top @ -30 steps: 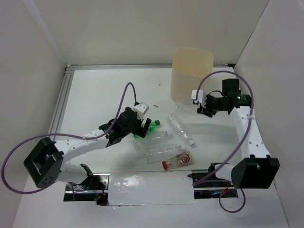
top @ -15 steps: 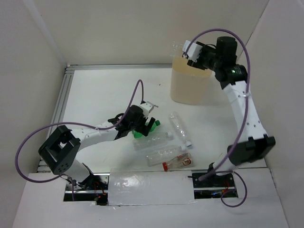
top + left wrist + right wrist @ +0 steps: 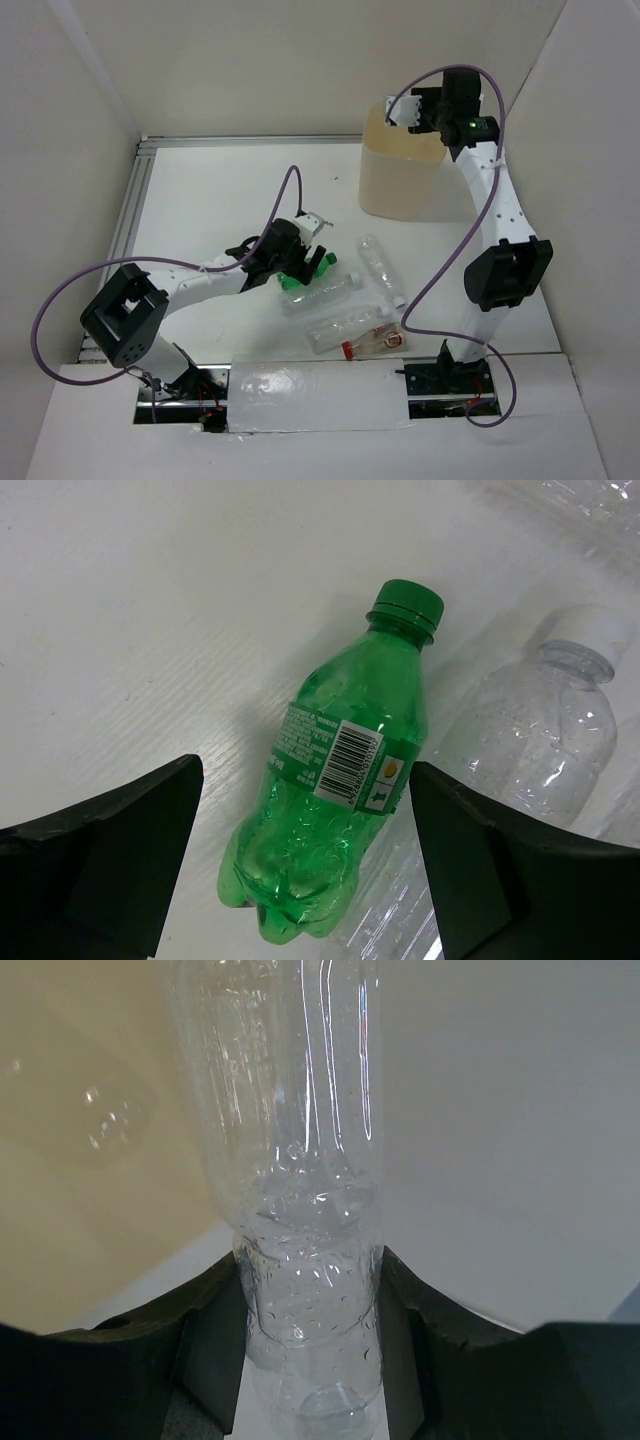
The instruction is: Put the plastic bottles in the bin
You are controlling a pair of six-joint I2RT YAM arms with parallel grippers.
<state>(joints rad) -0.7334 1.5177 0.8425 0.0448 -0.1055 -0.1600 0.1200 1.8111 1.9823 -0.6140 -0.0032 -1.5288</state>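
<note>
My left gripper should next move down around the green bottle (image 3: 296, 280), at the label's edge toward the base, and close, because its open fingers are already on both sides of that part of the green bottle.
A green bottle (image 3: 338, 780) with a green cap lies on the white table, and my left gripper (image 3: 305, 880) is open with a finger on each side of its lower half. From above, that left gripper (image 3: 298, 262) sits over the green bottle (image 3: 296, 280). My right gripper (image 3: 310, 1345) is shut on a clear bottle (image 3: 295, 1160), held up over the beige bin (image 3: 70, 1160). In the top view the right gripper (image 3: 418, 110) hangs at the rim of the bin (image 3: 400, 180). Three clear bottles (image 3: 378, 265) (image 3: 322, 296) (image 3: 345, 326) and a red-capped one (image 3: 375, 340) lie on the table.
A clear white-capped bottle (image 3: 535, 730) lies right beside the green one, close to my left gripper's right finger. White walls close in the table on three sides, and a metal rail (image 3: 130, 215) runs along the left edge. A taped strip (image 3: 315, 395) covers the near edge.
The right arm lifted the clear bottle from beside the bin's base up to its rim, moving only slightly sideways as it rose. The left gripper settled lower around the green bottle.
</note>
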